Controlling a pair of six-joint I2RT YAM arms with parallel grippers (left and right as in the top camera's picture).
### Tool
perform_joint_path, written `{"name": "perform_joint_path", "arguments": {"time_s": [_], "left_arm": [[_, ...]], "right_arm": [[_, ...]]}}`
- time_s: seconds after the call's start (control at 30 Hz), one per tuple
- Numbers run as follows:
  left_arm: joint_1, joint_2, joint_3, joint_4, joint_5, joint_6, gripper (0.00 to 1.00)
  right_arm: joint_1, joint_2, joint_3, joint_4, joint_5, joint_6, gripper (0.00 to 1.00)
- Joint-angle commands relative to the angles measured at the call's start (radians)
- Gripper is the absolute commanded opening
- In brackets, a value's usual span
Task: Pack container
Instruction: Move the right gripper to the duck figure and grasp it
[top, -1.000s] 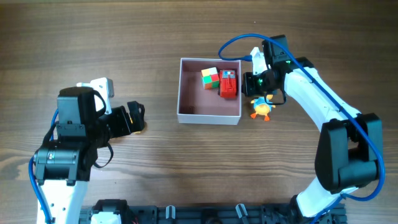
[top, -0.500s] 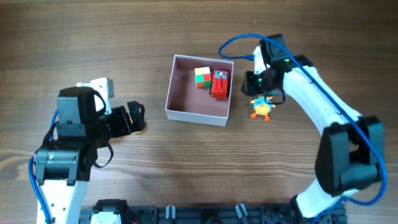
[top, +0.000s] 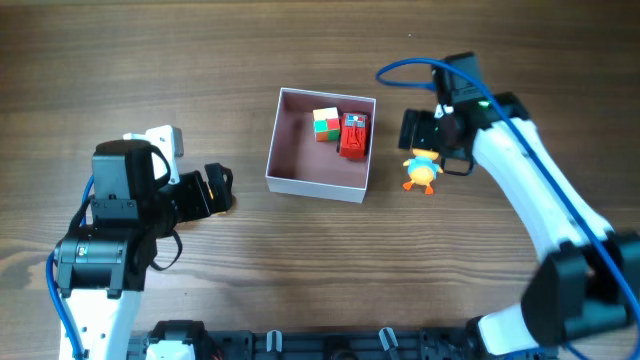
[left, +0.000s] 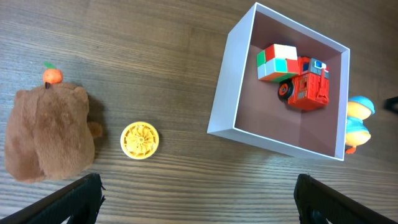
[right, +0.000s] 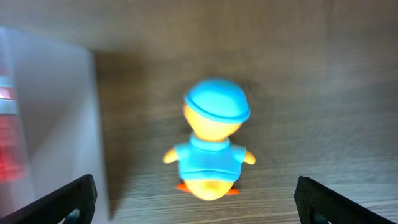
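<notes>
The right gripper moves down over the orange duck next, fingers passing either side of its blue body (top: 423, 170) (right: 210, 160), since the duck stands below the gap between them.
The container (top: 305, 160), a shallow white box with a dusty-pink inside, sits mid-table, slightly turned. It holds a coloured cube (top: 325, 123) and a red truck (top: 353, 134), both in its far right corner. An orange duck in blue (top: 421, 171) lies on the table just right of the box. My right gripper (top: 432, 140) hovers open over the duck; in the right wrist view the duck (right: 213, 140) stands between the wide fingers (right: 74, 196), untouched. My left gripper (top: 215, 190) is open and empty left of the box.
The left wrist view shows a brown plush animal (left: 50, 134) with a small orange on its head, a yellow ridged disc (left: 139, 140) beside it, and the container (left: 227, 87) beyond. Blue cables trail from both arms.
The container has slid left and turned a little. My right gripper opened, let go and drew back to the right, above the duck. The left arm has not moved.
</notes>
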Motion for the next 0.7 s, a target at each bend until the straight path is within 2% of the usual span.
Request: {"name": "perform_joint_path", "arguments": {"time_s": [0.0, 0.17, 0.47, 0.57, 0.6, 0.67], "left_arm": [[-0.003, 0.004, 0.014, -0.005, -0.003, -0.002, 1.0], [-0.003, 0.004, 0.014, -0.005, -0.003, -0.002, 1.0], [-0.003, 0.004, 0.014, -0.005, -0.003, -0.002, 1.0], [-0.003, 0.004, 0.014, -0.005, -0.003, -0.002, 1.0], [-0.003, 0.004, 0.014, -0.005, -0.003, -0.002, 1.0], [-0.003, 0.004, 0.014, -0.006, -0.003, -0.002, 1.0]], "right_arm": [[0.0, 0.109, -0.013, 0.023, 0.017, 0.022, 1.0], [0.0, 0.209, -0.013, 0.076, -0.058, 0.021, 1.0], [0.0, 0.303, -0.014, 0.079, -0.073, 0.025, 0.98], [0.0, 0.303, -0.014, 0.079, -0.073, 0.025, 0.78], [0.0, 0.303, -0.014, 0.078, -0.073, 0.025, 0.64], [0.0, 0.303, -0.014, 0.078, -0.073, 0.025, 0.47]]}}
